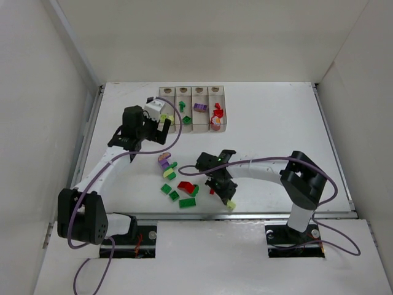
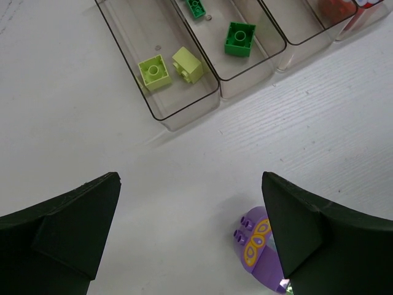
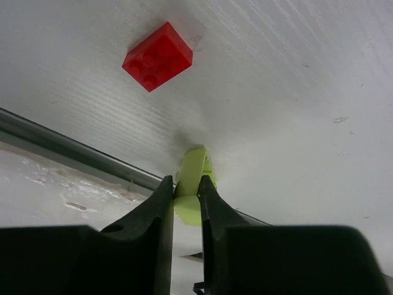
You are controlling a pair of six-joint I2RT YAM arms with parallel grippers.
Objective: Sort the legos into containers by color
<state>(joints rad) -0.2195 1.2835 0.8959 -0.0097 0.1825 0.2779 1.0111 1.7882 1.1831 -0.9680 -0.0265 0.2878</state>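
Observation:
I need to lift my left gripper next and tilt it so it faces my right gripper, toward the yellow-green lego held there (image 1: 231,204).
The four joined clear containers (image 1: 192,109) stand at the back. In the left wrist view the nearest container (image 2: 184,114) holds two yellow-green legos (image 2: 155,70), and the one beside it holds dark green legos (image 2: 239,38). My left gripper (image 1: 158,130) hovers open just in front of them, above bare table, with a purple rounded lego (image 2: 255,246) by its right finger (image 2: 307,227). My right gripper (image 1: 228,200) is down at the table's near edge, shut on a small yellow-green lego (image 3: 193,175). A red lego (image 3: 158,55) lies just beyond it.
A loose pile of green, red and purple legos (image 1: 178,184) lies mid-table between the arms. A metal rail (image 3: 61,138) runs along the table's near edge right under my right gripper. White walls enclose the table.

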